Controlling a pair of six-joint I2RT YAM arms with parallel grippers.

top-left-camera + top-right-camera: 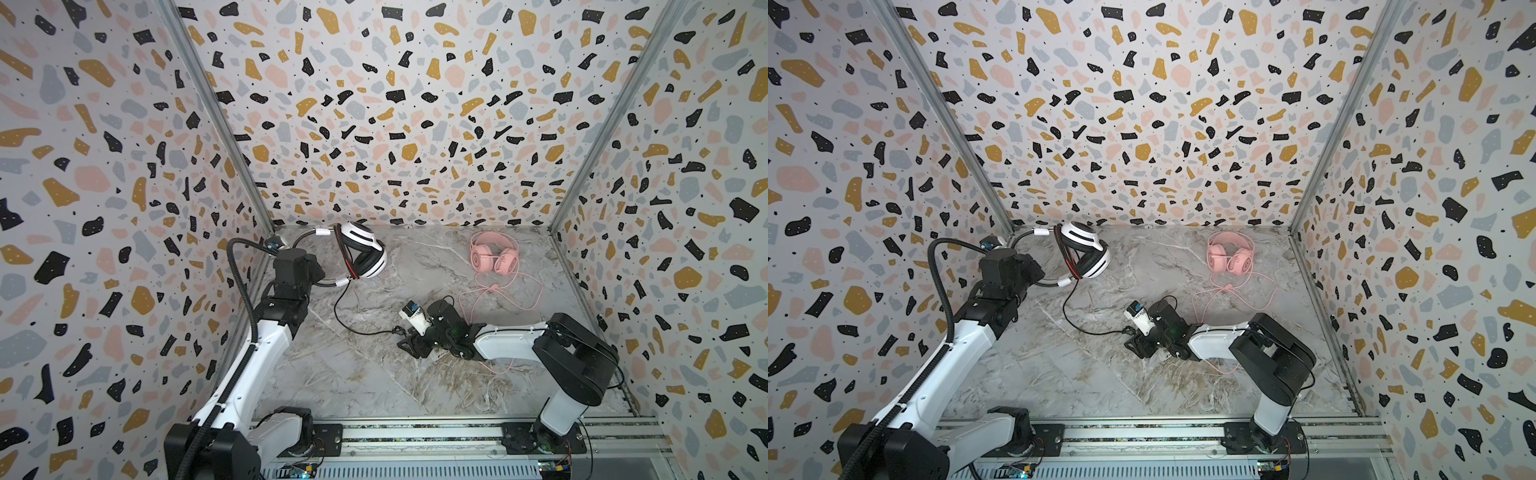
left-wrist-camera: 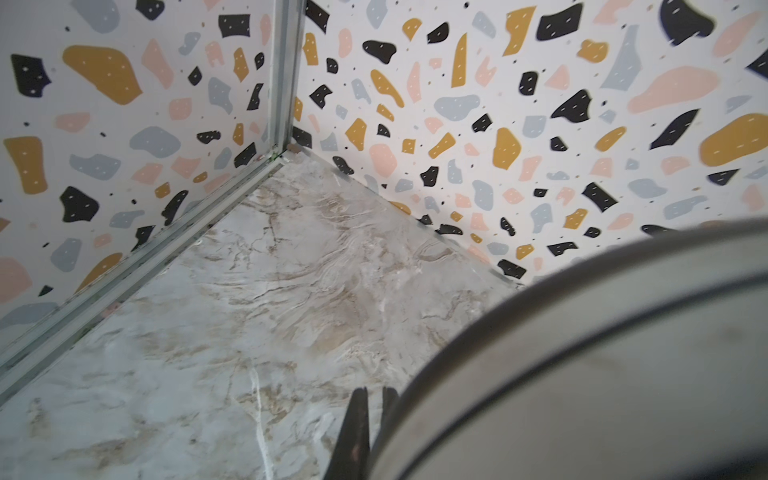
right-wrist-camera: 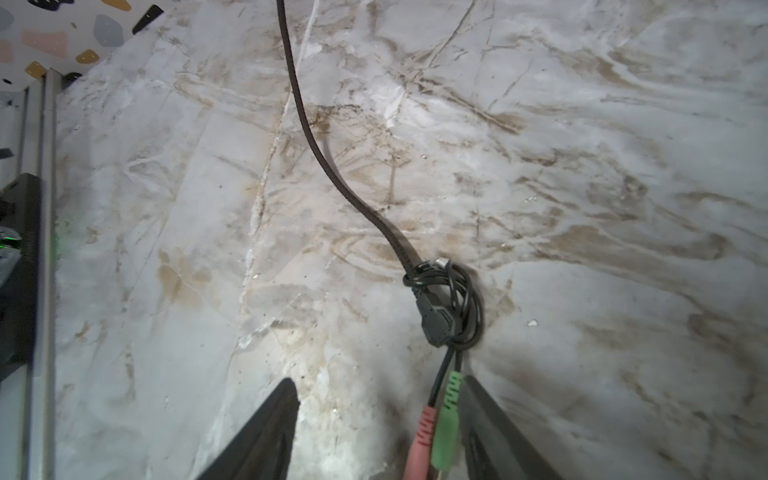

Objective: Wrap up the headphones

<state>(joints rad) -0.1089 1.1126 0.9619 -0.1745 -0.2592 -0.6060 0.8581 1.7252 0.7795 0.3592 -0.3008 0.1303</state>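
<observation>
My right gripper has only plugs between its fingers. It should next slide outward past the plugs and close around the knotted bundle (image 1: 398, 329) (image 3: 449, 303) just outward of its fingers.
The white headphones (image 1: 365, 253) (image 1: 1086, 251) with black stripes hang above the table at the back left. My left gripper (image 2: 374, 392) is shut at their thin headband (image 1: 309, 239), which fills the near side of the left wrist view (image 2: 582, 374); the grip point itself is hidden. Their black cable (image 1: 345, 316) (image 3: 316, 145) runs forward to a knotted bundle (image 3: 449, 303). My right gripper (image 3: 380, 380) (image 1: 402, 337) is open low over the table, the green plug (image 3: 444, 419) and pink plug (image 3: 424, 432) lying loose between its fingers. The pink headphones (image 1: 494, 257) (image 1: 1229, 259) lie at the back right.
The pink cable (image 1: 513, 291) loops forward from the pink headset and passes under my right arm (image 1: 507, 340). Patterned walls close in the marble table (image 1: 374, 386) on three sides. A metal rail (image 1: 415, 436) runs along the front edge.
</observation>
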